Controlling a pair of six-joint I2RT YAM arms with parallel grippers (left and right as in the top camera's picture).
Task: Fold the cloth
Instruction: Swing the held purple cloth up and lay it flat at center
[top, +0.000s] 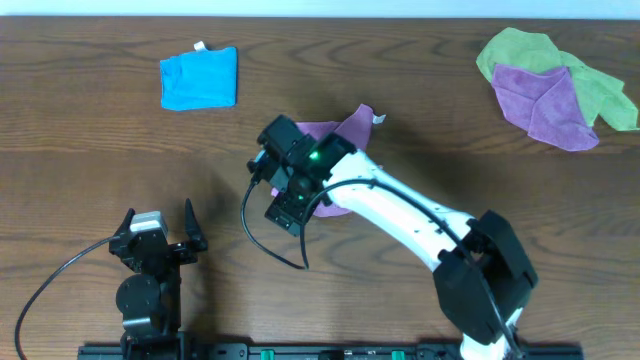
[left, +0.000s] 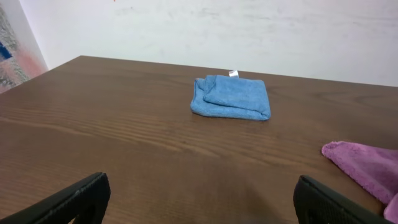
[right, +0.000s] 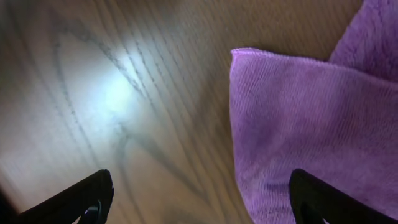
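Note:
The cloth's flat corner (right: 247, 106) is nearer one open finger, so my right gripper should next go down and to the right in its wrist view, onto that corner.
The cloth (top: 347, 127) is a pinkish-purple towel lying rumpled at the table's middle, mostly hidden under my right arm (top: 400, 205). In the right wrist view its folded corner (right: 298, 112) lies flat on the wood. My right gripper (right: 199, 186) hangs open just above it, one finger over bare wood and the other over the cloth's edge, holding nothing. My left gripper (top: 158, 222) rests open near the front left, well apart from the cloth. In the left wrist view a corner of the cloth (left: 367, 165) shows at the right, beyond the open left gripper (left: 199, 193).
A folded bright blue cloth with a white tag (top: 198, 77) lies at the back left, also seen ahead of the left gripper (left: 231, 96). A lime green cloth (top: 520, 50) with another purple cloth (top: 548, 100) on it sits at the back right.

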